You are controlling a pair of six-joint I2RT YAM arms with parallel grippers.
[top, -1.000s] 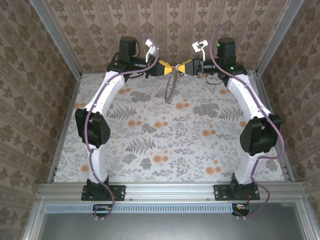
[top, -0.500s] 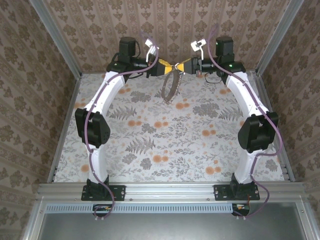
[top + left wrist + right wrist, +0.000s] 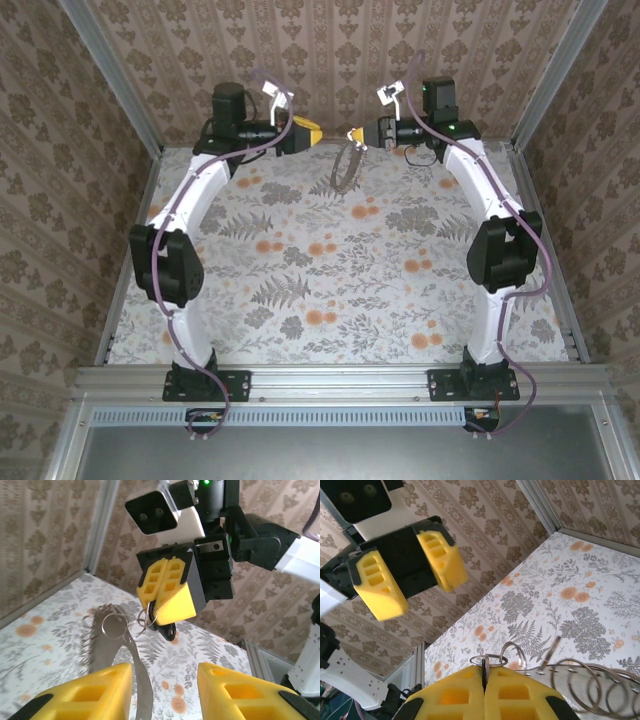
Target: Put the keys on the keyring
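Observation:
My right gripper is holding the key (image 3: 169,631), which thin rings link to the keyring, so it will next move back and down onto the orange flowers near the middle of the table to let go of it.
My right gripper (image 3: 484,679) is shut on the small black-headed key (image 3: 169,631), which pokes out below its yellow fingers (image 3: 172,597). Thin metal rings (image 3: 114,625) link the key to the keyring (image 3: 344,168), a flat silver-grey plate with a big oval hole and small rings along its edge that hangs from the key towards the table at the back. The band runs down through the left wrist view (image 3: 140,680). My left gripper (image 3: 310,136) is open, a short way left of the key, with nothing between its fingers (image 3: 442,560).
The floral table (image 3: 330,280) lies below both arms. The patterned back wall (image 3: 340,60) stands just behind the grippers. Metal frame rails (image 3: 130,250) edge the table on the left and right.
My left gripper has opened, let go at the key and drawn back to the left. The right gripper still holds the key, with the keyring hanging from it, and has shifted slightly left.

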